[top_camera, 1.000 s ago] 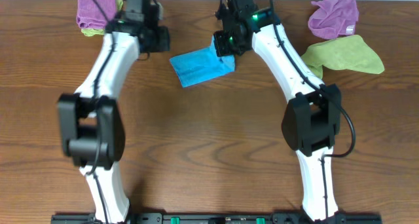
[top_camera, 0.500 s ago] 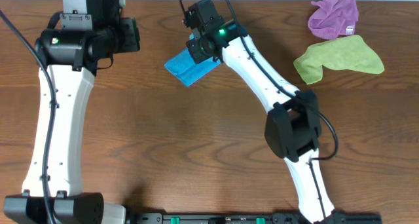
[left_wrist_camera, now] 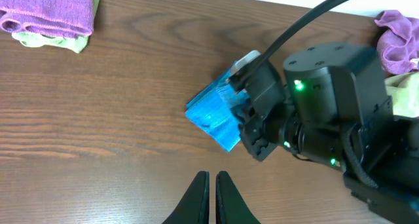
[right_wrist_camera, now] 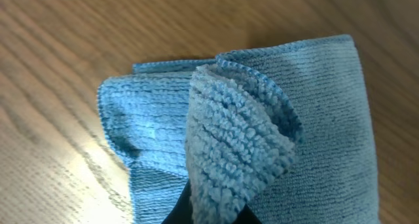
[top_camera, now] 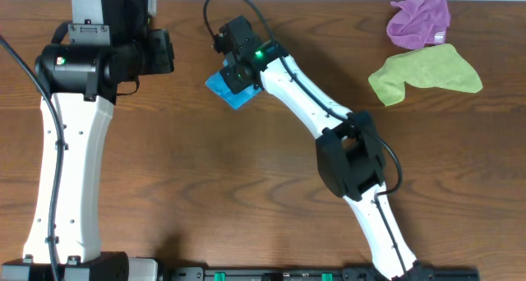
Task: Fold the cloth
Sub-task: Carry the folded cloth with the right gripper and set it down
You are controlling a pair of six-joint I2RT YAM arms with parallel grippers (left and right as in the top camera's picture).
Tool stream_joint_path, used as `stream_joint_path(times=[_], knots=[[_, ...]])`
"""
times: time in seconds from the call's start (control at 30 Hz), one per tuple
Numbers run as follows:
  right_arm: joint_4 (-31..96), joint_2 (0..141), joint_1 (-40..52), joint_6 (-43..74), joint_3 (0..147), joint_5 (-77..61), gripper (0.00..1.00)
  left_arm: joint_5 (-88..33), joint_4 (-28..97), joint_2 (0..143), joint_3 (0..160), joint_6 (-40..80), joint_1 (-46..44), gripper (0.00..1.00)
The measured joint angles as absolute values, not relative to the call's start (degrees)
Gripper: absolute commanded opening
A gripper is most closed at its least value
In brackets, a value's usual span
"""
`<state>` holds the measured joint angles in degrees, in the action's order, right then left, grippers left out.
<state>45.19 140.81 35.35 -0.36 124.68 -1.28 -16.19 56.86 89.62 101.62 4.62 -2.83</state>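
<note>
My right gripper should next go to the packet's edge (top_camera: 222,94) (right_wrist_camera: 132,156), to the left in the right wrist view, and let go, because the raised fold stops short.
The cloth (top_camera: 220,89), a bright sky-blue towel bunched into a small folded packet, lies on the wooden table at the back, left of centre. My right gripper (top_camera: 233,74) hovers right over it and hides most of it from above. In the right wrist view the right gripper (right_wrist_camera: 216,212) is shut on a raised fold of the cloth (right_wrist_camera: 308,112). The left wrist view shows the cloth (left_wrist_camera: 213,114) sticking out from under the right arm's black wrist. My left gripper (left_wrist_camera: 211,185) is shut and empty, above bare wood to the left of the cloth.
A crumpled purple cloth (top_camera: 420,18) and a lime-green cloth (top_camera: 427,71) lie at the back right. A folded purple-on-green stack (left_wrist_camera: 47,16) sits at the back left. The right arm (top_camera: 320,100) stretches diagonally across the table's middle.
The right gripper has folded the right end of the cloth over leftward, and less of the cloth shows from above. The left arm swung left and up earlier, then stayed nearly still.
</note>
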Motion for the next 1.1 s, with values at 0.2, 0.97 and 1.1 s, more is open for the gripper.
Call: stream_joint_path(times=[0.2,0.97,1.1], knots=[[45.2,141.6,36.5,-0.9,124.7,-2.3,0.02,-16.8,56.9,89.6,101.6,4.6,-2.8,0.08],[46.0,142.1,40.6,-2.3,124.9,-9.6,0.45,-19.1,54.2,89.5,101.6,3.7,-0.4,0.09],[46.5,141.1,40.1,-2.5,126.1,-9.6,0.52,-21.6,52.3,88.9,101.6,3.6,2.9,0.11]])
